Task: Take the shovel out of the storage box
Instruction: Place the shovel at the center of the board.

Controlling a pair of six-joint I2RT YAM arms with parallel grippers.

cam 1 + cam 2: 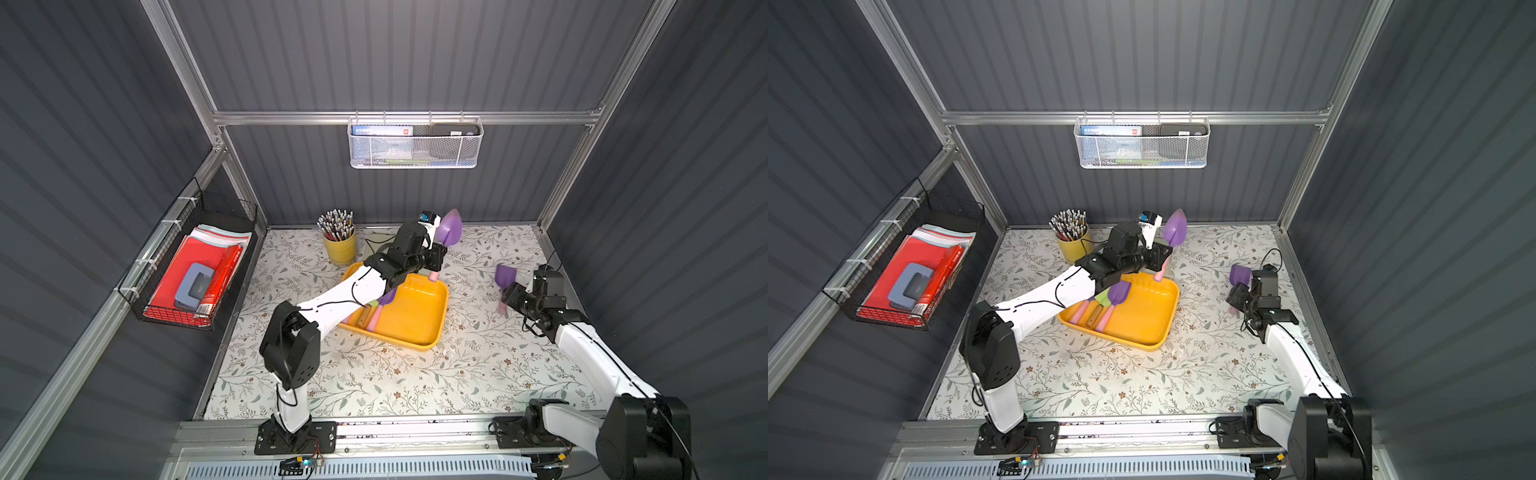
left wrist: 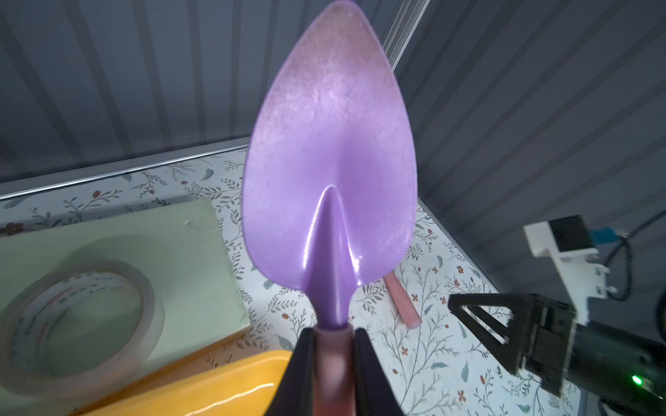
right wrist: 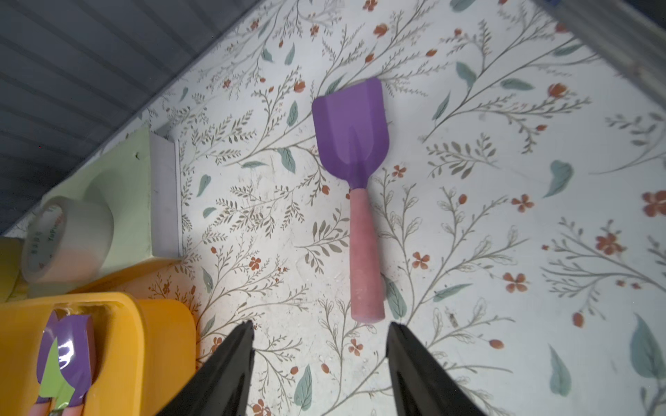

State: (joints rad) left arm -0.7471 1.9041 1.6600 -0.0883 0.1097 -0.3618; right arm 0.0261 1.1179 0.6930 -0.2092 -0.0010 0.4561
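Note:
Next, my left gripper moves toward the square-bladed shovel and lowers to release the pointed shovel's pink handle beside it, where the bare table lies empty.
The storage box is a shallow yellow tray in the middle of the floral table. My left gripper is shut on the pink handle of a shovel with a pointed purple blade, held blade-up above the box's far edge. Other tools with purple and green blades lie in the box's left part, partly under my left arm. A second shovel, square-bladed, lies on the table right of the box. My right gripper hangs open above and just in front of its handle end, not touching it.
A yellow cup of pencils stands behind the box on the left. A tape roll rests on a pale green pad by the back wall. A black wire basket hangs on the left wall, a white mesh basket on the back wall.

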